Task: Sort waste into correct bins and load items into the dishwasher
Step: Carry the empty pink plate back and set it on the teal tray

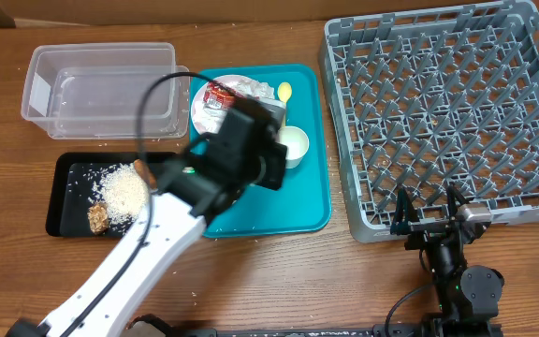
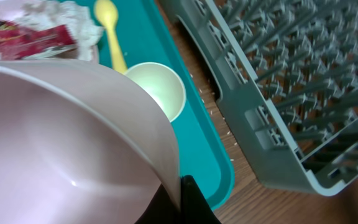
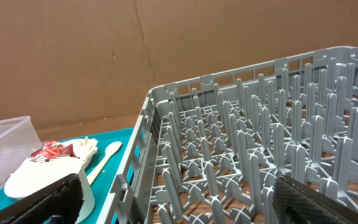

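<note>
The teal tray's bare near end [image 2: 197, 158] is lower and farther back than my left gripper. My left gripper will next move the bowl [image 2: 61, 143] back and down there and let go of the bowl's rim.
My left gripper [image 1: 254, 154] is over the teal tray [image 1: 298, 211], shut on the rim of a small white bowl [image 2: 61, 143]; the pinch shows in the left wrist view [image 2: 180, 199]. The bowl is hidden under the arm in the overhead view. The white cup [image 1: 293, 146] [image 2: 157, 90] stands on the tray beside it. The yellow spoon [image 1: 284, 92] [image 2: 107, 25] lies behind the cup. The plate [image 1: 241, 84] holds the red-and-white wrapper [image 1: 218, 95] [image 2: 23, 37] and napkins [image 1: 258, 89]. My right gripper [image 1: 429, 213] [image 3: 179, 208] is open and empty at the grey rack's [image 1: 447, 112] front edge.
The clear tub [image 1: 101, 89] stands at the back left, with nothing in it. The black tray [image 1: 68, 183] in front of it holds rice [image 1: 124, 192], a brown chunk [image 1: 98, 217] and an orange piece [image 1: 143, 171]. The rack [image 2: 291, 93] holds nothing.
</note>
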`<state>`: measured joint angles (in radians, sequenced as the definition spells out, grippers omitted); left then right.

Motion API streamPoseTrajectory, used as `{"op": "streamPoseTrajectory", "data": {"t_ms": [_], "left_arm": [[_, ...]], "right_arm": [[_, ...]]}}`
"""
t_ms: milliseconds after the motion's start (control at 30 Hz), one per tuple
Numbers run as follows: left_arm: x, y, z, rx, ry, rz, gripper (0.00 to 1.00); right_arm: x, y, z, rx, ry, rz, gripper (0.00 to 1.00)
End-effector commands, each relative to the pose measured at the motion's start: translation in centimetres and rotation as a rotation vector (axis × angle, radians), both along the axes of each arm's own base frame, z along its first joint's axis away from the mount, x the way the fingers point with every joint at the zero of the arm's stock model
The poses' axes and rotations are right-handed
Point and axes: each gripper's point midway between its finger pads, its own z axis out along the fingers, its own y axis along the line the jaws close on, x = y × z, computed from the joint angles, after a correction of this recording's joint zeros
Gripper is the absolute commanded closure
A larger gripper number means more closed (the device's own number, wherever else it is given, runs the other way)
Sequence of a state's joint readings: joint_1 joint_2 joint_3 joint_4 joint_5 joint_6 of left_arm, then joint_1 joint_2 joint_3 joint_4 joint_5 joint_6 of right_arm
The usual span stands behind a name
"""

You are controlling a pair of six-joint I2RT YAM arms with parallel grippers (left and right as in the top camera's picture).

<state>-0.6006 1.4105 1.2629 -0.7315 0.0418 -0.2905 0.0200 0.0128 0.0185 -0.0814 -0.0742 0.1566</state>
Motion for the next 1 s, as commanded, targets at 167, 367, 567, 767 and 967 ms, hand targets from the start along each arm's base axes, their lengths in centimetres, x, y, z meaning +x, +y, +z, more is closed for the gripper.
{"op": "streamPoseTrajectory", "data": {"t_ms": [167,367,567,767,967], "left_arm": [[-0.9,-4.0,-5.9,0.220,0.006,-0.186,0.96],[-3.0,-4.7,-8.9,0.315,0.078,-0.246,0.96],[-4.3,-2.3,-10.3,0.428,0.153,-0.222,0.96],[-4.6,-1.9,-10.9,0.440,0.182,-0.209,0.96],[-4.9,-2.2,-12.7,0.455,0.231,-0.229,0.96]], "right_arm": [[0.0,-0.1,-0.2,-0.001,-0.004,-0.002,0.00],[0.0,-0.1,-0.2,-0.001,-0.005,-0.002,0.00],[0.0,-0.1,-0.2,-0.001,-0.005,-0.002,0.00],[0.0,-0.1,-0.2,-0.001,-0.005,-0.002,0.00],[0.0,-0.1,-0.2,-0.001,-0.005,-0.002,0.00]]}}
